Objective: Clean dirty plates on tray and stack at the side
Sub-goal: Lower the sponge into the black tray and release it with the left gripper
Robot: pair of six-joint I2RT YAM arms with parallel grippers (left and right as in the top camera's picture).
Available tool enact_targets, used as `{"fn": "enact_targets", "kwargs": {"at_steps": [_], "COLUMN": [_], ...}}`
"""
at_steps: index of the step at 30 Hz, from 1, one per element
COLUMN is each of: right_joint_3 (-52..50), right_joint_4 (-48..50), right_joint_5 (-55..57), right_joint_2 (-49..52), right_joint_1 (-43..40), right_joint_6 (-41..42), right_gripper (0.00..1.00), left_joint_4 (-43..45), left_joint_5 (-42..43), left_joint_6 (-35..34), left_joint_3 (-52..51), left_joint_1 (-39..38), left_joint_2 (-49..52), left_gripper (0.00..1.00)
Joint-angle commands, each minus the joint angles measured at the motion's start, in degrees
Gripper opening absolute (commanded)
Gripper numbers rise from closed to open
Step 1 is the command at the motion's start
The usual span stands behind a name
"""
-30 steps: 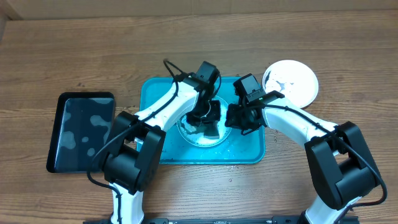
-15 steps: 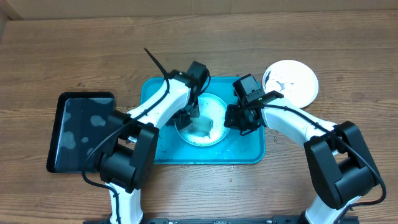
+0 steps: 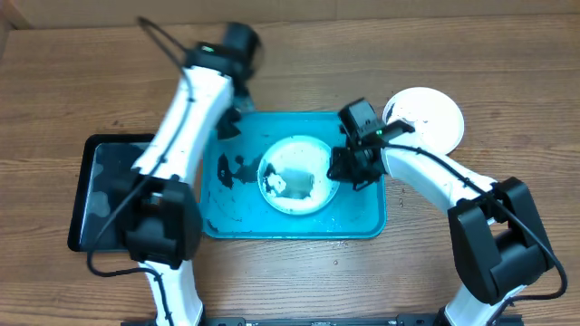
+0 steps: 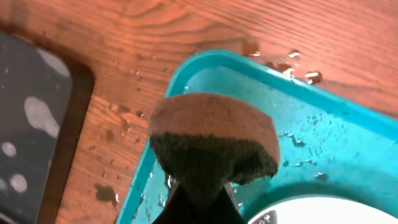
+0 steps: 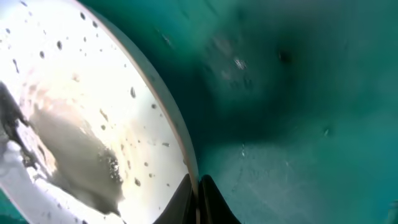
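The plate-free black tray (image 4: 28, 130) lies below and to my left gripper's left in the overhead view. My gripper will next cross over, lower and release the sponge (image 4: 211, 140) inside it.
A dirty plate (image 3: 297, 174) with a white centre, grey smears and specks lies in the turquoise tray (image 3: 362, 222). My right gripper (image 3: 349, 167) is shut on its right rim; the right wrist view shows the fingers (image 5: 198, 193) pinching the rim of the plate (image 5: 74, 112) over the tray floor (image 5: 298, 93). My left gripper (image 3: 227, 125) is shut on a brown and dark green sponge (image 4: 211, 140), held above the tray's far left corner (image 4: 186, 68), clear of the plate (image 4: 311, 211). Another white plate (image 3: 423, 118) sits on the table to the right of the tray.
A black tray (image 3: 118, 190) with wet patches lies left of the turquoise tray; it also shows in the left wrist view (image 4: 31, 124). Dark smears (image 3: 231, 170) and water drops lie on the turquoise tray's left part. Bare wooden table surrounds the trays.
My left arm has lifted the sponge off the plate and swung back and left to the tray's far left corner. The right gripper has stayed on the plate's rim.
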Motion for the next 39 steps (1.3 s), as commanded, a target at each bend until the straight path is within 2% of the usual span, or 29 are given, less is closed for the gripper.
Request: {"fn": "enact_targets", "kwargs": {"at_steps": [1,3,7,10,14,19,24,27,29,33,35,37,39], "right_joint_3": [7.5,11.7,19.4,23.8,27.4,28.1,28.1,28.1,28.1,28.1,28.1,28.1,28.1], "right_joint_4": [-2.4,-5.5,-10.6,-12.6,-12.9,-13.4,-14.4,-14.4,-14.4,-14.0,-14.0,-14.0,-14.0], "right_joint_5": [6.5,12.1,22.9,31.5,43.3,52.5,63.9,68.8,69.4,69.5,69.5,69.5,70.0], "right_joint_2": [-0.6,-0.6,-0.6,-0.6,-0.6,-0.6,-0.6,-0.6,-0.6,-0.6,-0.6,-0.6,-0.6], "right_joint_1": [0.7,1.4,3.7,6.3,10.9,15.3,19.1,21.4,22.9,25.0,25.7,25.7,25.7], "right_joint_6": [-4.5,-6.4,-10.8,-12.7,-15.6,-17.0,-20.0,-22.0,-24.7,-27.6,-28.4,-28.8,-29.4], "right_gripper": [0.04,0.04,0.04,0.04,0.04,0.04,0.04,0.04,0.04,0.04,0.04,0.04,0.04], "left_joint_4": [-2.4,-4.5,-8.2,-8.1,-4.5,2.6,5.3,5.4,5.4,5.4,5.4,5.5,5.7], "left_joint_5": [11.5,11.8,7.2,8.9,8.6,5.7,2.2,3.1,3.4,3.5,3.9,5.2,6.8], "left_joint_6": [-1.1,-0.9,-0.3,-0.4,-1.0,-1.0,-1.0,-1.0,-1.0,-1.0,-0.9,-0.7,-0.7], "left_joint_3": [1.8,1.8,0.7,-3.5,-11.3,-18.5,-19.7,-19.7,-19.7,-19.7,-19.7,-19.7,-19.7], "left_joint_1": [8.4,13.2,22.5,27.6,31.5,35.2,37.8,39.2,39.7,39.8,39.8,39.8,39.8], "left_joint_2": [-3.5,-4.6,-4.9,-4.9,-4.9,-4.9,-4.9,-4.9,-4.9,-4.9,-4.9,-4.9,-4.9], "left_gripper": [0.04,0.04,0.04,0.04,0.04,0.05,0.04,0.04,0.24,0.29,0.36,0.49,0.55]}}
